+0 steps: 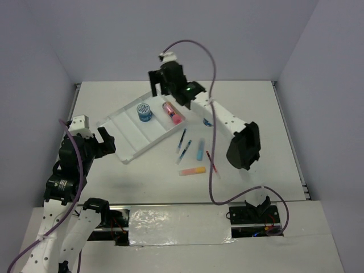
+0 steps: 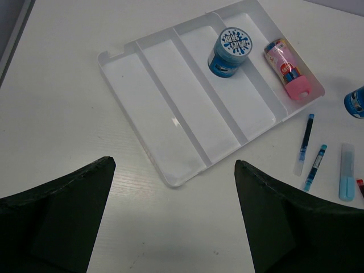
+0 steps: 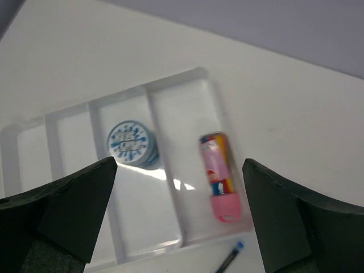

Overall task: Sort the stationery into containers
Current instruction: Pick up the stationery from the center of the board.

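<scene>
My right gripper swings across and down around the second blue tub next. The tub stands outside the tray, below the gripper and to its right in the top view.
The white tray lies tilted at the centre left, with four long compartments. One blue tub stands in its third compartment and the pink tube lies in the end one. My right gripper hovers open and empty above the tray's far end; its wrist view shows the tub and the tube below. My left gripper is open and empty at the tray's near corner. The second blue tub stands right of the tray, partly hidden by the right arm.
On the table right of the tray lie two thin blue pens, the light-blue marker, the red pen and the orange-yellow marker. The right arm's elbow hangs over the table's right side.
</scene>
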Controlling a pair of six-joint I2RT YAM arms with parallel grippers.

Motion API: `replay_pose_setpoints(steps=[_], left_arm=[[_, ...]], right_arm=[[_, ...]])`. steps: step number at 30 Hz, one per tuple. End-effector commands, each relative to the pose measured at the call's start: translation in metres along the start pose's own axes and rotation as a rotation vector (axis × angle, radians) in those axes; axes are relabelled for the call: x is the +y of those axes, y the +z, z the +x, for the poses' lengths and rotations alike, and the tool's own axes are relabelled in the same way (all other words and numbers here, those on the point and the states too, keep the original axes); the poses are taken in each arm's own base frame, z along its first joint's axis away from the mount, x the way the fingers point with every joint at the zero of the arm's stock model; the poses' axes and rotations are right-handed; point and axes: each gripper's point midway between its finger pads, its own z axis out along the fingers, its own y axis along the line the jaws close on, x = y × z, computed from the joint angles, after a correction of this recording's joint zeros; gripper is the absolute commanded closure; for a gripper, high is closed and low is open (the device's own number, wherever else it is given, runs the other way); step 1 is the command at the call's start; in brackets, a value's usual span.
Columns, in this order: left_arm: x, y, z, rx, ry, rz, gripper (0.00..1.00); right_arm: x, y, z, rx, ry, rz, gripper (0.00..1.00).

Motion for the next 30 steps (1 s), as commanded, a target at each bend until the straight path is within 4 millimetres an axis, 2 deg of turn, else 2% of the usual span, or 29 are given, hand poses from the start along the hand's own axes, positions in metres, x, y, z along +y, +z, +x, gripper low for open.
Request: replay_pose_setpoints(steps=[1,2,3,4,5,6,7,8,12,14,15,19,23,26,28,30], left_arm=[[-0.004,0.002,-0.009,-0.033,0.001,0.020,0.01],[-0.005,0.002,-0.009,-0.034,0.000,0.022,0.01],[-0.004,0.003,-0.008,-0.030,0.003,0.020,0.01],[-0.004,0.003,-0.008,-0.026,0.002,0.018,0.01],[-0.004,0.003,-0.008,-0.025,0.002,0.017,0.01],[-0.004,0.004,-0.007,-0.022,0.003,0.015,0.01],[-0.003,0.004,-0.007,-0.021,0.003,0.013,0.01],[-0.003,0.004,-0.007,-0.020,0.003,0.013,0.01],[-0.002,0.005,-0.006,-0.013,0.003,0.003,0.01],[-0.001,0.006,-0.005,-0.012,0.002,-0.003,0.01],[-0.001,0.006,-0.005,-0.011,0.003,-0.005,0.01],[-0.001,0.008,-0.003,0.001,0.007,-0.007,0.01],[-0.001,0.007,-0.004,-0.003,0.006,-0.005,0.01],[-0.001,0.007,-0.004,-0.005,0.005,-0.003,0.01],[-0.002,0.007,-0.003,-0.003,0.007,0.000,0.01],[-0.002,0.007,-0.004,-0.004,0.007,0.001,0.01]], right_arm=[[-0.151,-0.059,-0.011,0.058,0.147,0.413,0.00],[-0.167,-0.070,-0.006,0.076,0.165,0.441,0.00],[-0.181,-0.068,0.029,0.154,0.164,0.454,0.00],[-0.208,-0.073,0.036,0.167,0.193,0.486,0.00],[-0.216,-0.077,0.036,0.154,0.195,0.477,0.00],[-0.215,-0.072,0.059,0.210,0.197,0.425,0.00],[-0.230,-0.072,0.064,0.220,0.215,0.426,0.00],[-0.233,-0.069,0.077,0.258,0.211,0.414,0.00],[-0.236,-0.062,0.109,0.354,0.210,0.378,0.00],[-0.232,-0.059,0.114,0.349,0.215,0.350,0.00],[-0.229,-0.059,0.126,0.367,0.219,0.336,0.00],[-0.222,-0.050,0.137,0.369,0.243,0.295,0.00],[-0.225,-0.044,0.167,0.439,0.263,0.328,0.02],[-0.225,-0.043,0.180,0.455,0.272,0.330,0.06],[-0.226,-0.042,0.183,0.459,0.270,0.337,0.11],[-0.229,-0.042,0.181,0.462,0.264,0.352,0.11]])
